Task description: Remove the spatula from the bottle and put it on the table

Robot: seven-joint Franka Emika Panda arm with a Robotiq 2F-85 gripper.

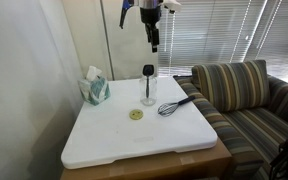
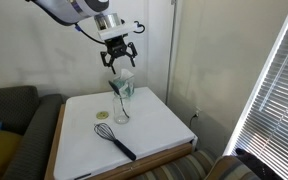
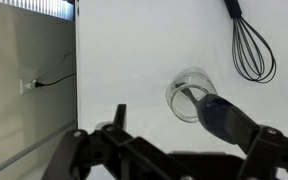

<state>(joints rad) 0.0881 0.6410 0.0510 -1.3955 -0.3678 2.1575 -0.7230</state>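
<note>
The spatula's upper end [image 1: 148, 70] [image 3: 220, 116] is below my gripper, off-centre to the right in the wrist view, so I will move that way and lower my open fingers around it.
The black spatula [image 1: 149, 72] stands upright in the clear glass bottle [image 1: 148, 96] near the back of the white table [image 1: 134, 138]. My gripper [image 1: 154, 44] hangs open well above the spatula's head and does not touch it. In an exterior view the open gripper [image 2: 119, 62] is above the bottle [image 2: 121, 110]. In the wrist view the bottle [image 3: 187, 95] is seen from above, with the spatula's oval head [image 3: 227, 117] rising toward the camera between my open fingers [image 3: 194, 132].
A black wire whisk [image 1: 174, 105] lies on the table beside the bottle; it also shows in the wrist view [image 3: 250, 50]. A teal-and-white tissue box [image 1: 94, 90] stands at the back. A small yellow disc [image 1: 136, 114] lies in front of the bottle. A striped sofa [image 1: 239, 95] adjoins the table.
</note>
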